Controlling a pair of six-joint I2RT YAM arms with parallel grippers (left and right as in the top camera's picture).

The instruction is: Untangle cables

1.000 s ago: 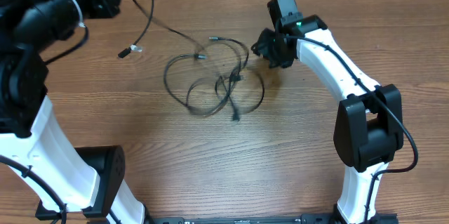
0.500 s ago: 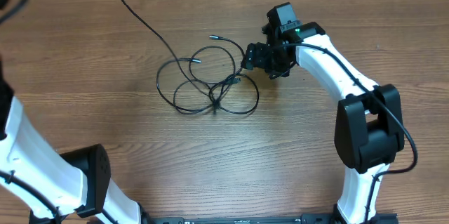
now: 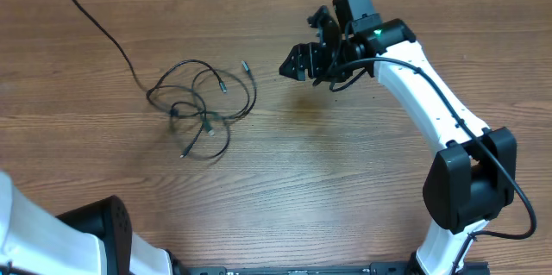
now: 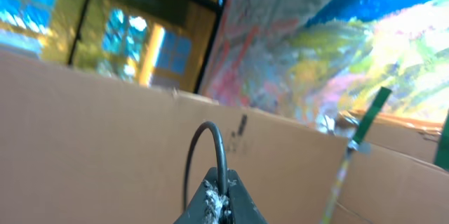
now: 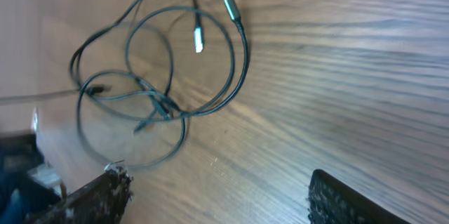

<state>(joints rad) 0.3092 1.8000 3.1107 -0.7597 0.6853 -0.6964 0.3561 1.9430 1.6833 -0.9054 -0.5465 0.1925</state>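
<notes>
My left gripper lowers from its raised position next, tilting downward, and releases the black cable apart from the tangle, since the table's bare far corner lies below.
The cables [image 3: 203, 107] lie as a loose tangle of thin black loops on the wooden table, left of centre. One strand [image 3: 95, 25] runs taut from the tangle up and off the top left corner. My left gripper [image 4: 223, 199] is out of the overhead view; its wrist view shows it raised and shut on that black cable [image 4: 219, 150]. My right gripper [image 3: 302, 55] is open and empty, hovering to the right of the tangle and apart from it. Its wrist view shows the loops [image 5: 161, 76], two silver plug ends [image 5: 231, 6], and its fingers [image 5: 98, 196] spread wide.
A cardboard wall [image 4: 105, 126] stands behind the table in the left wrist view. The right arm [image 3: 431, 94] reaches in from the bottom right. The left arm's white base [image 3: 52, 240] sits at the bottom left.
The left arm has risen out of the overhead view, pulling its strand. The tangle has slid left across the table, away from the right gripper, which has shifted a little up.
</notes>
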